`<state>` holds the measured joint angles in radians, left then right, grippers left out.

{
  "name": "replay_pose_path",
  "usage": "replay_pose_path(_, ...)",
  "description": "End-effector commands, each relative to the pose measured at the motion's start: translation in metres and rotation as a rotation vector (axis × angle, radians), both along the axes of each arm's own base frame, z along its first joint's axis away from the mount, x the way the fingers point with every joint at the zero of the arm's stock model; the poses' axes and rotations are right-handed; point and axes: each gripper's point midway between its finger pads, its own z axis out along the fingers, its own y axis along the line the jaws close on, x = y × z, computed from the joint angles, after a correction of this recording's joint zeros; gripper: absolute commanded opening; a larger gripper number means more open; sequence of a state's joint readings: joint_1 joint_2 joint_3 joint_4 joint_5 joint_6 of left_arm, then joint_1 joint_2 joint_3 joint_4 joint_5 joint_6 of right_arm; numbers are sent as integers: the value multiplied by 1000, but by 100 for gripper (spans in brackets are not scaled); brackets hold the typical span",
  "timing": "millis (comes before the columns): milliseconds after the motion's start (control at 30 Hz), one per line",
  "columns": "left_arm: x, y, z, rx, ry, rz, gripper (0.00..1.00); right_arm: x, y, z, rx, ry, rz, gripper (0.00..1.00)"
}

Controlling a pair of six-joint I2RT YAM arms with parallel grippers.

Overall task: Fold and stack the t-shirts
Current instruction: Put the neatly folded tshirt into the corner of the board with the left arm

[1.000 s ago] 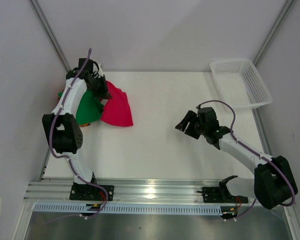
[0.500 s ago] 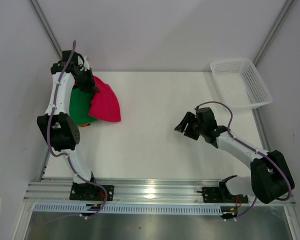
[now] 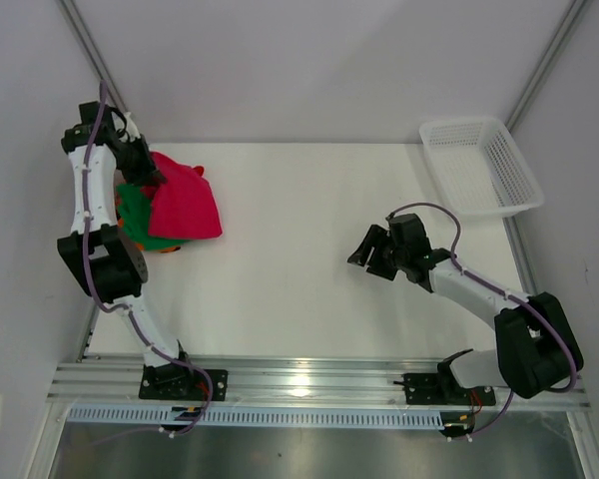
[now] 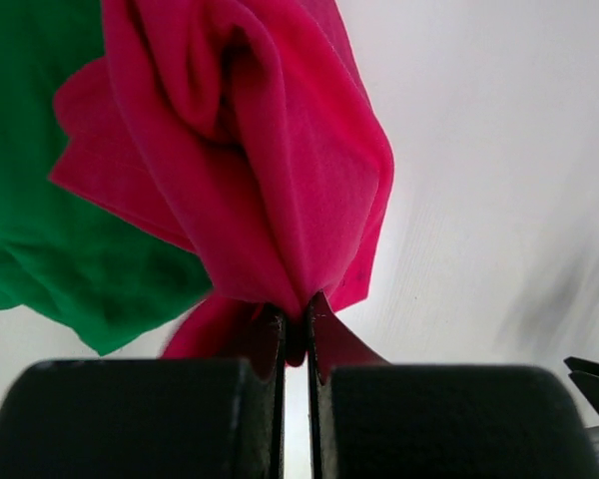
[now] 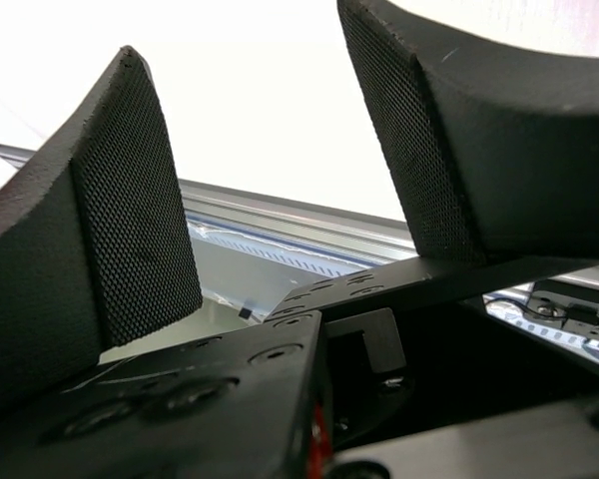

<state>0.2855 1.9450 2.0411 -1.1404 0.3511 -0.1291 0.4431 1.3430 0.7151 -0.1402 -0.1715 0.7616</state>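
Note:
Next, my left gripper shifts toward the red t-shirt's draped part (image 3: 185, 200), to its right in the top view, and releases the t-shirt's edge where most cloth already rests.
My left gripper (image 3: 146, 172) at the table's far left corner is shut on a bunched edge of the crimson-red t-shirt (image 3: 186, 206), which hangs and drapes down to the right. In the left wrist view the red cloth (image 4: 270, 170) is pinched between the narrow jaws of that gripper (image 4: 296, 329). A green t-shirt (image 3: 133, 214) lies partly under the red one and shows at the left (image 4: 40, 200). A bit of an orange t-shirt (image 3: 146, 242) peeks out below the green. My right gripper (image 3: 369, 251) hovers open and empty over the table's middle right, its pads (image 5: 130, 230) wide apart.
A white mesh basket (image 3: 479, 165) stands at the back right corner. The enclosure's left wall and slanted post run close behind the left arm. The aluminium rail (image 3: 299, 379) with both arm bases lines the near edge.
My left arm has swung left and back toward the corner, dragging the crimson-red t-shirt left over the green one. The right arm has barely moved.

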Motion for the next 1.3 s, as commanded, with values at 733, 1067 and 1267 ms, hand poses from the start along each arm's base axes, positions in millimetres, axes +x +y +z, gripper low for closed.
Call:
replay_pose_path(733, 9, -3, -5, -126, -27, -62, 2, 36, 29, 11, 5, 15, 124, 65)
replay_pose_path(1067, -18, -83, -79, -290, 59, -132, 1, 86, 65, 26, -36, 94, 204, 60)
replay_pose_path(1267, -5, -81, -71, -281, 39, -166, 1, 120, 98, 50, 9, 39, 180, 61)
